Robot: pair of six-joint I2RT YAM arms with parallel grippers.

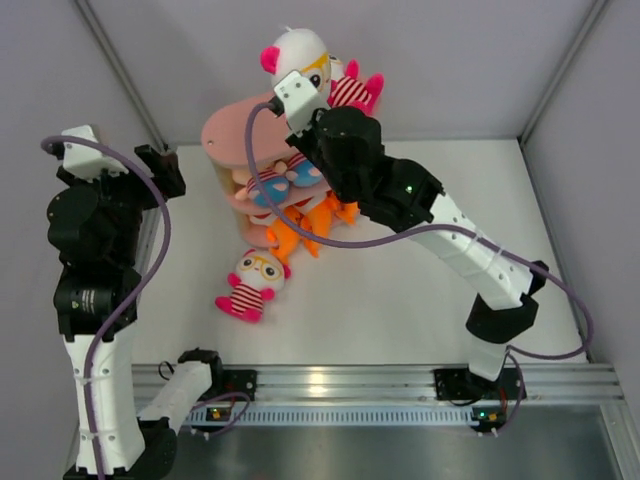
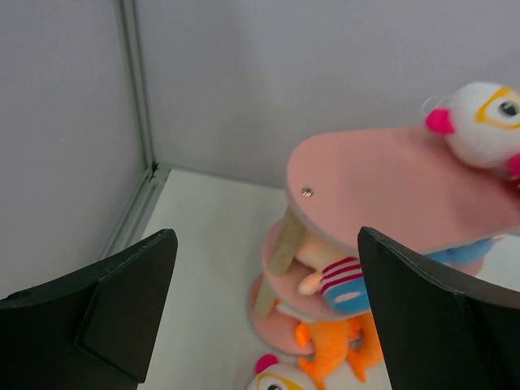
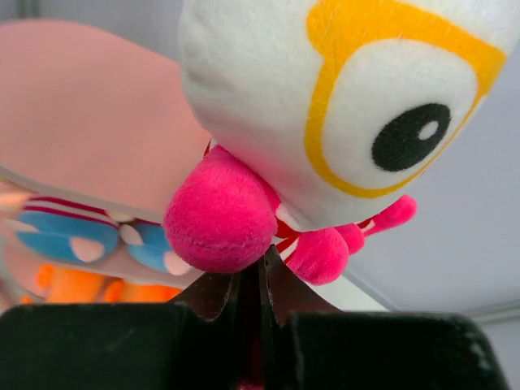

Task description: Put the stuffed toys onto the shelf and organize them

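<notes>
A striped toy is already on one end of the top board, so next I will move my right gripper toward the board's bare end and down, onto the board (image 1: 254, 124) (image 3: 106, 118) beside the striped toy.
The pink shelf (image 1: 225, 135) stands at the back of the table. My right gripper (image 1: 308, 88) is shut on a white-headed toy (image 1: 298, 50) with yellow glasses, and holds it over the far end of the top board; the wrist view shows its pink arm (image 3: 221, 210) right at my closed jaws (image 3: 262, 272). A boy toy in blue shorts (image 2: 345, 284) lies on the middle tier. Orange fish toys (image 1: 300, 235) fill the bottom tier. Another white-headed toy (image 1: 255, 280) lies on the table in front of the shelf. My left gripper (image 1: 165, 170) is open and empty, left of the shelf.
Grey walls close the table at the back and both sides, with a metal corner post (image 2: 138, 81) behind the shelf's left end. The shelf's top board (image 2: 366, 179) is bare at its left end. An aluminium rail (image 1: 350, 380) runs along the near edge.
</notes>
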